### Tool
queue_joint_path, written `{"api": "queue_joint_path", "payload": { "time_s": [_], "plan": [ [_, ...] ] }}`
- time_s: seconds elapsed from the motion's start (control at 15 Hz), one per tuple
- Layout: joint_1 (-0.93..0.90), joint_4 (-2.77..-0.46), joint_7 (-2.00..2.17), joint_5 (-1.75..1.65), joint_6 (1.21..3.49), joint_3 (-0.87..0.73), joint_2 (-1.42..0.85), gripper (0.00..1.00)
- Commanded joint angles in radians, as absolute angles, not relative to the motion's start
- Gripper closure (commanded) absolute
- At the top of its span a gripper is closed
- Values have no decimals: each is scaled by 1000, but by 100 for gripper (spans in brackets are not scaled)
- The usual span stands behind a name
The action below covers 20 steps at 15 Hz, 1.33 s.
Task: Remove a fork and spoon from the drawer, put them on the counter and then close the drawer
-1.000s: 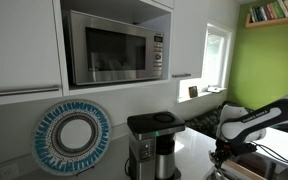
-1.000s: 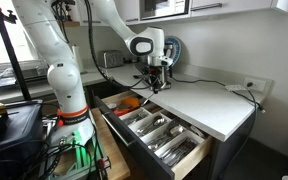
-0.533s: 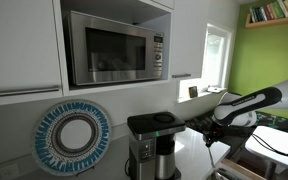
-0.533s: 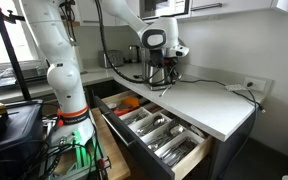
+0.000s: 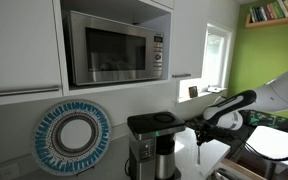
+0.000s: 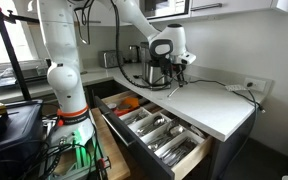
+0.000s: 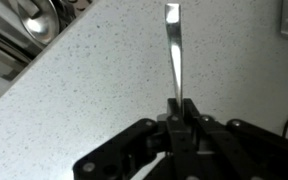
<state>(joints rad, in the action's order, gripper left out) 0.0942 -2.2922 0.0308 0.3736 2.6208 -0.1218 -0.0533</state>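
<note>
The slim silver utensil comes down next onto the clear part of bare speckled counter below, beside the open drawer [image 6: 154,130], and my gripper releases the utensil's handle.
My gripper [image 7: 178,104] is shut on a slim silver utensil [image 7: 172,45] near its head, and the handle points away over the speckled white counter [image 7: 94,90]. Its head is hidden between the jaws, so I cannot tell fork from spoon. In both exterior views the gripper [image 6: 177,74] [image 5: 201,132] hangs above the counter [image 6: 219,105], near the coffee maker. The drawer [image 6: 154,130] stands pulled open below the counter edge, with several pieces of cutlery in its tray. Shiny spoon heads [image 7: 39,20] in the drawer show at the top left of the wrist view.
A black-and-steel coffee maker [image 5: 152,145] stands on the counter close to the gripper. A microwave [image 5: 114,48] sits above it and a round blue-rimmed plate [image 5: 72,135] leans on the wall. A black cable [image 6: 234,88] runs to a wall socket.
The gripper has moved from above the open drawer out over the counter, carrying the utensil. The drawer has stayed open.
</note>
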Motion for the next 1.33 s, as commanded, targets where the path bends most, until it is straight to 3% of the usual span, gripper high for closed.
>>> {"api": "queue_joint_path", "payload": {
  "time_s": [0.0, 0.8, 0.87, 0.93, 1.07, 1.27],
  "plan": [
    [104, -2244, 64, 489, 2627, -94, -143, 98],
    [108, -2225, 249, 417, 2643, -114, -289, 98],
    [105, -2224, 264, 405, 2644, -117, -284, 94],
    [106, -2229, 263, 402, 2645, -114, -274, 66],
    [92, -2251, 301, 347, 2640, -130, -233, 63],
    [86, -2289, 333, 259, 2611, -145, -155, 40]
  ]
}}
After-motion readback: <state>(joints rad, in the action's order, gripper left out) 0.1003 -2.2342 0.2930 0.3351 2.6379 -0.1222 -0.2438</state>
